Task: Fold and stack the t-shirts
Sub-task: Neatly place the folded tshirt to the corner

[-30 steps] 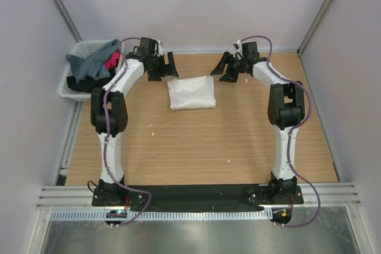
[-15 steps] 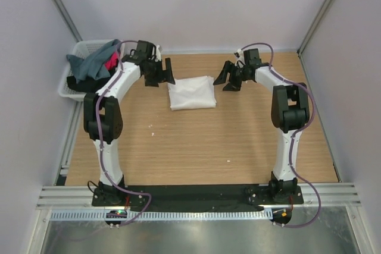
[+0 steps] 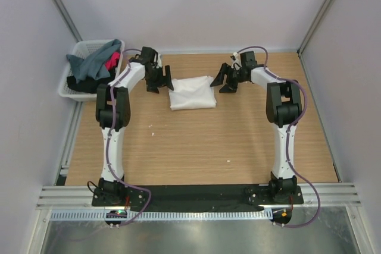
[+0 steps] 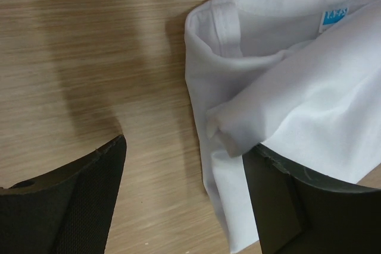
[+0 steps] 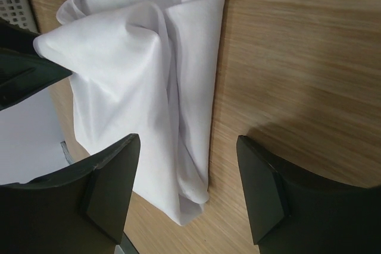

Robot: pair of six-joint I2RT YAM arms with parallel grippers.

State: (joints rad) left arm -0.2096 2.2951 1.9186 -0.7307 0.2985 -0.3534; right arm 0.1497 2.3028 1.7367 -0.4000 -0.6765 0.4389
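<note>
The shirt's folded edge [image 3: 214,93] [image 5: 194,162] lies beside my right gripper, so next I will slide it to the left in the top view and close the fingers already straddling that edge.
A folded white t-shirt [image 3: 191,93] lies on the table at the back middle. My left gripper [image 3: 159,80] is open at its left edge, low over the table; in the left wrist view [image 4: 184,171] the shirt's collar and blue neck label [image 4: 334,17] show, with the shirt's edge [image 4: 238,117] between the fingers. My right gripper [image 3: 225,79] is open at the shirt's right edge; in the right wrist view [image 5: 187,171] the shirt's folded edge [image 5: 178,105] lies between the fingers. Grey-teal [image 3: 92,60], pink-red [image 3: 111,60] and black [image 3: 80,81] t-shirts lie heaped in the basket.
A white lattice basket [image 3: 70,81] stands at the back left, on the table, at its left edge. Grey walls close in the back and both sides. Small white specks [image 3: 228,160] lie on the wooden table [image 3: 196,141].
Both grippers have come down and inward toward the white shirt's left and right edges. The shirt has not moved.
</note>
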